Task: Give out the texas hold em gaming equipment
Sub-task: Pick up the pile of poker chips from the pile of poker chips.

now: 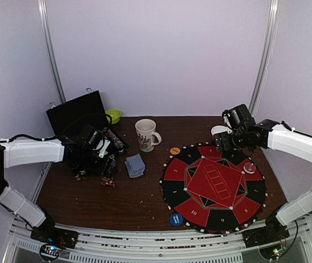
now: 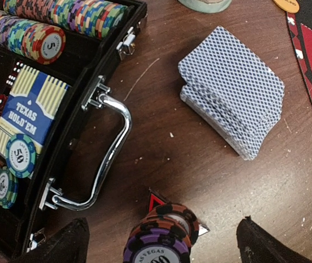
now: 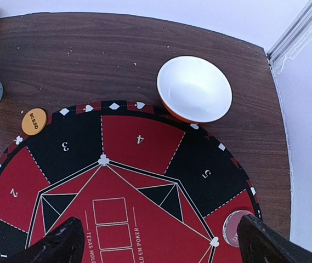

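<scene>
My left gripper goes down around the striped chip stack next and closes on its sides, since the stack stands below it, between the open fingers.
A short stack of orange and purple striped poker chips stands on the brown table on a small red-and-black triangle, between the fingers of my left gripper. The jaws are wide apart and do not touch the chips. The grey-blue-backed card stack lies to the right; it also shows in the top view. My right gripper is open and empty above the round red-and-black poker mat. A clear disc lies by its right finger. An orange disc and a blue disc lie at the mat's edge.
The open black case holds rows of chips, a Texas Hold'em card box and a chrome handle. A white patterned mug, a green bowl and a white red-rimmed bowl stand at the back.
</scene>
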Motion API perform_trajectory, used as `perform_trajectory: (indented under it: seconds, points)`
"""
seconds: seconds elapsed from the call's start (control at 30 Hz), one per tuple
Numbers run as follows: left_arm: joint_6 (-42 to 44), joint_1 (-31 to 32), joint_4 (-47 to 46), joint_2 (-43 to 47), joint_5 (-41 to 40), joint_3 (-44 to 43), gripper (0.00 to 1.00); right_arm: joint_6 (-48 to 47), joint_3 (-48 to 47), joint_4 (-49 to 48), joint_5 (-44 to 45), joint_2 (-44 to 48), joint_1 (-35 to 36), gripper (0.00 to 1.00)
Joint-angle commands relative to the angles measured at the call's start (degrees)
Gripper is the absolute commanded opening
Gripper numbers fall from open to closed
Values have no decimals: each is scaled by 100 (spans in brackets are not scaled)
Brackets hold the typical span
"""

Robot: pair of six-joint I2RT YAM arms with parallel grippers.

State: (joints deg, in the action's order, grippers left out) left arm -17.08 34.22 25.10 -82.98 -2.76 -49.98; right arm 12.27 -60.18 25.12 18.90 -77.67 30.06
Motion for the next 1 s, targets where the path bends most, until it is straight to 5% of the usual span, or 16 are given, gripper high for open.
perform_trajectory:
  seconds: [0.0,0.2,0.97]
  points:
    - [38,55,-399,-229,110,61,91,-15,114,-34,148,-31,-9,100]
    - [22,75,-369,-393,-15,119,74,-23,86,-26,144,-146,-10,100]
    - [227,147,-329,-586,-282,128,47,-59,-54,47,45,-274,-5,100]
